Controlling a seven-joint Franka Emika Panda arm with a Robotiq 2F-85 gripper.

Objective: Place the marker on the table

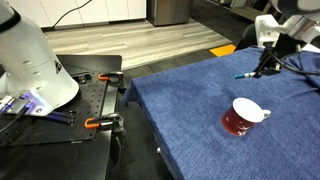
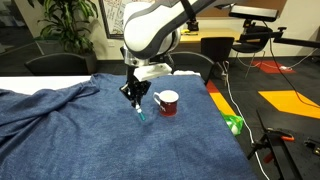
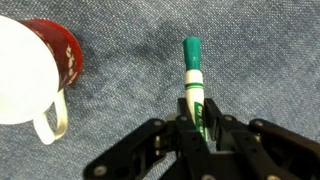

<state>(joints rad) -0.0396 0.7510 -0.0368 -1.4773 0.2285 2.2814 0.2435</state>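
Note:
I will lower and release the marker on the clear cloth below, beside the dark red cup.
The marker [image 3: 193,80], white with a green cap, is held between the fingers of my gripper [image 3: 200,125], cap end pointing away from the wrist toward the blue cloth. In both exterior views the gripper [image 2: 135,97] [image 1: 262,66] hangs just above the table [image 2: 90,140] with the marker [image 2: 140,114] [image 1: 243,75] sticking out below it, its tip close to or touching the cloth. The dark red cup [image 3: 30,70] [image 2: 167,102] [image 1: 242,116] stands upright on the table beside the gripper, apart from the marker.
The table's cloth is wrinkled in folds at one side [image 2: 50,100]. A black metal bench [image 1: 70,125] with orange clamps [image 1: 95,123] stands beside the table, with the robot base [image 1: 30,60] on it. A small green object [image 2: 234,124] lies at the table's edge.

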